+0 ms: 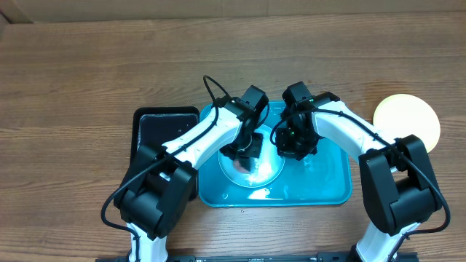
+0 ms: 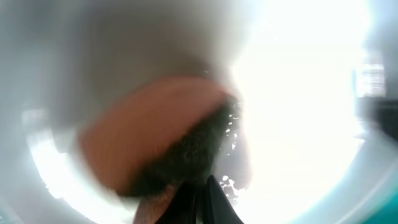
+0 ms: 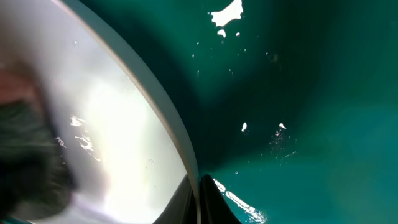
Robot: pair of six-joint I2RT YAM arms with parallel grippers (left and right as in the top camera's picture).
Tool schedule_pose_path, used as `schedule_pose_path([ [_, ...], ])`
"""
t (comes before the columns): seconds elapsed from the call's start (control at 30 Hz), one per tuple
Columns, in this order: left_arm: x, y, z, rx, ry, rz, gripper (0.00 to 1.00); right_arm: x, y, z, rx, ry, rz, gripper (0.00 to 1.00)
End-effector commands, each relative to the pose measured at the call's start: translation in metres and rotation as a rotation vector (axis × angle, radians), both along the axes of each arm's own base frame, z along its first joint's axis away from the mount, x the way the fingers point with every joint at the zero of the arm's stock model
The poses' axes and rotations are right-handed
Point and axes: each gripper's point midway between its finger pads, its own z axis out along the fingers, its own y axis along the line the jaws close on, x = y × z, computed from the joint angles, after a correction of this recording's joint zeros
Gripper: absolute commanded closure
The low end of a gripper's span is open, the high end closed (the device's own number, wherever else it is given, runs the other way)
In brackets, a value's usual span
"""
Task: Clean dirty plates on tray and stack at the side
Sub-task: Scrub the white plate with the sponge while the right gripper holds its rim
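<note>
I will next move my left gripper up off the plate, left in the overhead view, then down to release the sponge on the black tray's clear bottom.
A pale plate with a white centre lies in the cyan tray. My left gripper is shut on an orange-brown sponge with a dark scrub face, pressed onto the plate's inside. My right gripper is shut on that plate's rim at its right edge; in the right wrist view its jaws pinch the rim from both sides over the wet tray floor. A pale yellow plate rests on the table to the right of the tray.
A smaller black tray lies against the cyan tray's left side. Water drops glisten on the cyan tray floor. Wooden tabletop surrounds everything.
</note>
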Motion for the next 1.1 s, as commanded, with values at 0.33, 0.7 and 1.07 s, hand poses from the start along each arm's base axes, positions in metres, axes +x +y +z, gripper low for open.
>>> schedule_pose_path([
  [0.33,-0.006,-0.054,-0.003,-0.259,0.115,0.022,0.96,-0.003,0.004,0.004,0.019,0.007,0.007,0.96],
  [0.7,0.033,0.006,-0.031,0.003,0.020,0.199,0.96,-0.009,0.002,0.004,0.010,0.031,0.006,0.96],
  [1.07,0.074,0.087,-0.004,0.399,-0.184,0.222,0.96,-0.009,0.002,0.004,0.009,0.031,0.007,0.96],
])
